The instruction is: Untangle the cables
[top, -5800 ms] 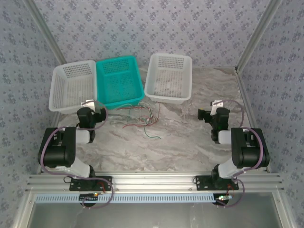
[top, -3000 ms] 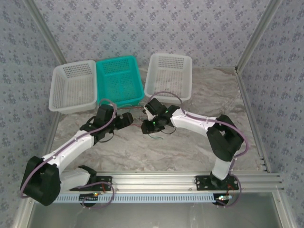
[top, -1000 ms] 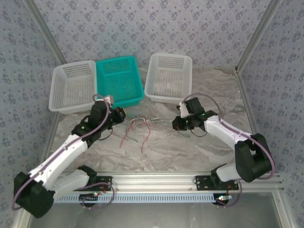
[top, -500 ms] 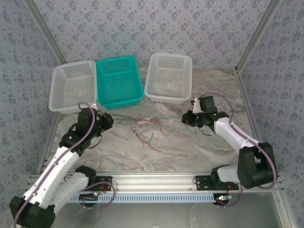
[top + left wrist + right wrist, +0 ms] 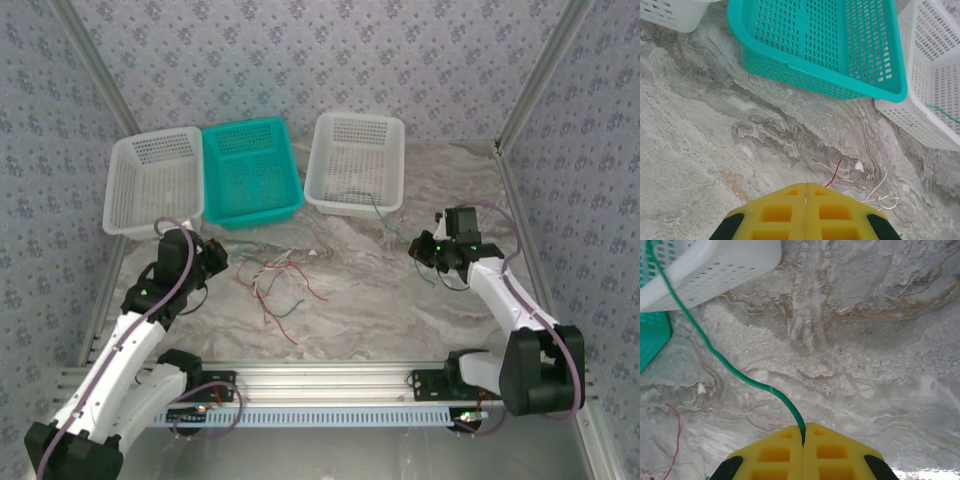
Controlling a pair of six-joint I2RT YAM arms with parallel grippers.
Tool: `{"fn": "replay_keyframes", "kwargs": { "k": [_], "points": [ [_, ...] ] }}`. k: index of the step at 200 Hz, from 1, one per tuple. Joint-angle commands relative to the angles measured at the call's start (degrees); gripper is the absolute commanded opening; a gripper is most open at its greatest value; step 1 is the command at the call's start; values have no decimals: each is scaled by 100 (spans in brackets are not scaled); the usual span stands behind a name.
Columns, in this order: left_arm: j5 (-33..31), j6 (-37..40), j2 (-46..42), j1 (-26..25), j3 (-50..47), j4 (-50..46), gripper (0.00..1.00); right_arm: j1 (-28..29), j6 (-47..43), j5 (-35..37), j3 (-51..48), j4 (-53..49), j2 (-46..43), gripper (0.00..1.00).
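Note:
My right gripper should next move outward and over the second white basket (image 5: 358, 165) and let go of the single green cable inside, because the cable's far end is already across that basket's rim.
A loose tangle of red, white and green cables (image 5: 275, 282) lies on the marble table, left of centre. My left gripper (image 5: 216, 256) sits at the tangle's left end. Its jaws are shut (image 5: 806, 184), with a pale sliver of wire in the seam. A red cable (image 5: 835, 174) emerges at the tip and white cable loops (image 5: 880, 198) lie beyond. My right gripper (image 5: 421, 248) is shut (image 5: 803, 426) on a single green cable (image 5: 725, 365). That green cable (image 5: 386, 212) runs up and left, and its far end rests over the right white basket's rim.
Three baskets line the back: a white basket (image 5: 115, 190), a teal basket (image 5: 245, 125) and a second white basket (image 5: 355, 118). The teal basket's wall (image 5: 805, 80) and the white one (image 5: 935, 100) stand just ahead of the left gripper. Metal frame rails edge both sides.
Both arms pulled apart, left going left and right going right. The green cable came free of the tangle and now hangs from the right gripper to the white basket. The tangle slid left.

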Motion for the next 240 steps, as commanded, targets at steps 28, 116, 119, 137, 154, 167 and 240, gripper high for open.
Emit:
{"fn": "replay_keyframes", "kwargs": {
  "k": [28, 116, 119, 137, 154, 167, 240],
  "points": [
    [325, 188, -45, 44, -127, 323, 0, 161, -7, -149, 244, -85, -1037, 0],
    [488, 182, -93, 44, -240, 564, 0, 420, 255, 679, 2093, 517, -197, 0],
    [499, 190, -87, 44, -248, 575, 0, 432, 270, 744, 2156, 559, -97, 0],
    [740, 325, -99, 44, -290, 801, 0, 482, 395, 1039, 2608, 802, 560, 0],
    [1117, 539, -93, 35, -360, 1252, 0, 523, 409, 1113, 3102, 1102, 1243, 0],
    [1288, 746, -70, 34, -424, 1580, 0, 548, 508, 1181, 3441, 1192, 1782, 0],
    [1632, 1650, 459, 1, 147, 2138, 0, 686, 822, 819, 5248, 1017, 4511, 0]
  ]
}}
